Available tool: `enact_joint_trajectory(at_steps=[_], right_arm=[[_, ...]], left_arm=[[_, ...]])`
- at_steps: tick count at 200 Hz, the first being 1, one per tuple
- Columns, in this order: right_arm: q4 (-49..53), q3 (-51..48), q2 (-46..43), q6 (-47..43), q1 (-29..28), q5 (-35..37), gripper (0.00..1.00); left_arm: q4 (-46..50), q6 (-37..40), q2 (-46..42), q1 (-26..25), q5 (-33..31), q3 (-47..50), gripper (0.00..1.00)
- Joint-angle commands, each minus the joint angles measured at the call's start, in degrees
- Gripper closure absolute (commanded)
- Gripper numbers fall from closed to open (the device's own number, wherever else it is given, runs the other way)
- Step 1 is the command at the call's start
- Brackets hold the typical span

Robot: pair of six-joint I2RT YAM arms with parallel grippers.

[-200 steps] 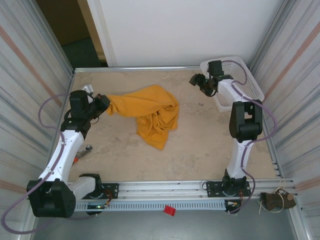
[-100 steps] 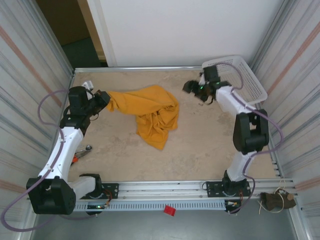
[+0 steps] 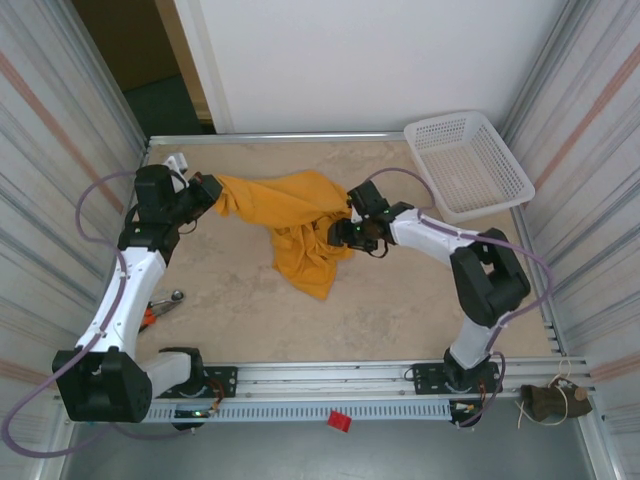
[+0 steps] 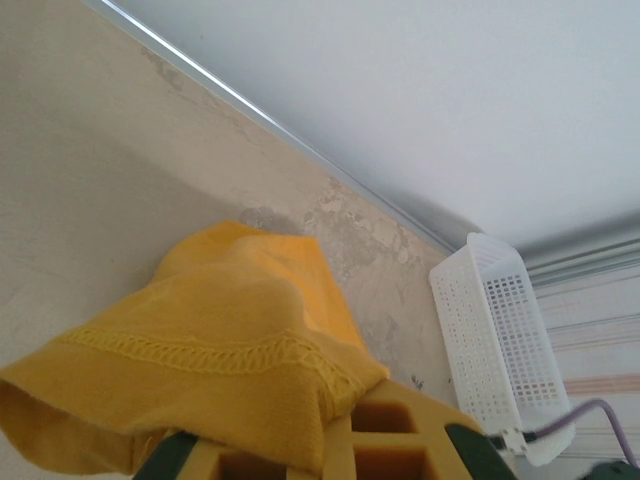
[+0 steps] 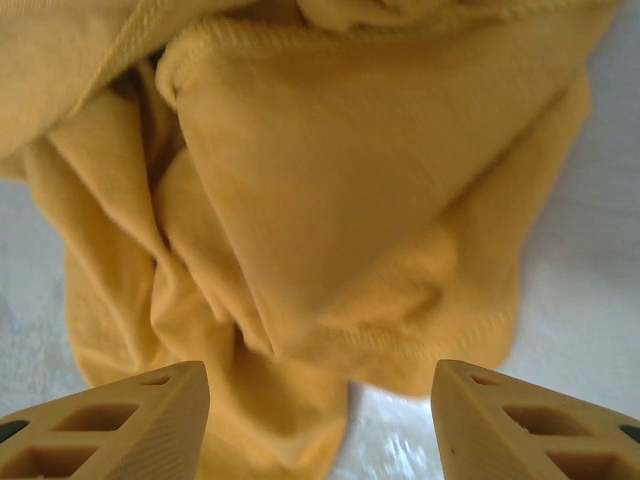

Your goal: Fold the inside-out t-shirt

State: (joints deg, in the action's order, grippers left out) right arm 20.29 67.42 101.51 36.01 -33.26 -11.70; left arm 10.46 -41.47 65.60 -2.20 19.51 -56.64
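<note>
My left gripper raises the shirt's stitched hem next, then swings it outward and releases it high above the table so that it drops near the table's far edge (image 3: 236, 170), because the shirt lies crumpled.
The inside-out t-shirt (image 3: 300, 225) is a mustard yellow bundle, crumpled in the middle of the table with its seams showing. My left gripper (image 3: 207, 192) is shut on a stitched hem (image 4: 230, 355) at the shirt's left end and holds that end stretched out toward the left. My right gripper (image 3: 345, 232) is at the shirt's right edge, open. In the right wrist view its two fingers (image 5: 120, 420) stand apart just short of a folded, hemmed flap (image 5: 380, 280), with nothing between them.
A white perforated basket (image 3: 466, 165) sits at the back right corner. A small tool with an orange part (image 3: 160, 308) lies by the left arm. Striped, cloth-like walls close in both sides, and a rail runs along the near edge (image 3: 330, 380).
The right arm swung from the basket leftward and down to the shirt's right edge, its jaws narrowing on the way. The left gripper rose slightly toward the back, still holding the hem.
</note>
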Motion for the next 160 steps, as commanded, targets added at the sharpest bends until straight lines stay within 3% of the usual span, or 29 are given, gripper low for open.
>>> enact_joint_trajectory(at_steps=[1,11,18,30,47,78,108,160], right_arm=[[-1.4,5.0,5.7,1.1,-0.3,2.1,0.48],[-0.9,7.1,8.3,0.7,0.0,2.0,0.57],[-0.2,8.3,9.4,0.1,0.4,1.9,0.69],[1.3,10.0,10.1,-2.1,1.3,1.7,1.0],[5.1,11.4,6.1,-5.4,4.3,1.9,1.0],[9.9,14.1,-11.1,-7.8,14.2,1.2,1.0],[15.3,23.4,-21.6,-8.6,22.2,-1.3,1.0],[17.5,33.0,-31.4,-7.4,25.6,-2.4,1.0]], left_arm=[[-1.8,-0.6,0.1,0.4,0.8,-2.0,1.0],[-1.8,-0.7,0.3,0.5,0.7,-2.0,1.0],[-1.9,-0.8,0.5,0.6,0.6,-2.1,1.0],[-1.7,-0.6,1.1,0.6,0.5,-2.8,1.0],[-1.4,-0.3,2.5,1.4,1.2,-5.3,1.0],[-0.9,-1.4,4.7,5.6,4.1,-15.1,1.0],[-1.5,-4.9,5.5,8.0,5.7,-26.0,1.0],[-4.3,-10.7,-0.5,8.4,4.9,-33.3,1.0]])
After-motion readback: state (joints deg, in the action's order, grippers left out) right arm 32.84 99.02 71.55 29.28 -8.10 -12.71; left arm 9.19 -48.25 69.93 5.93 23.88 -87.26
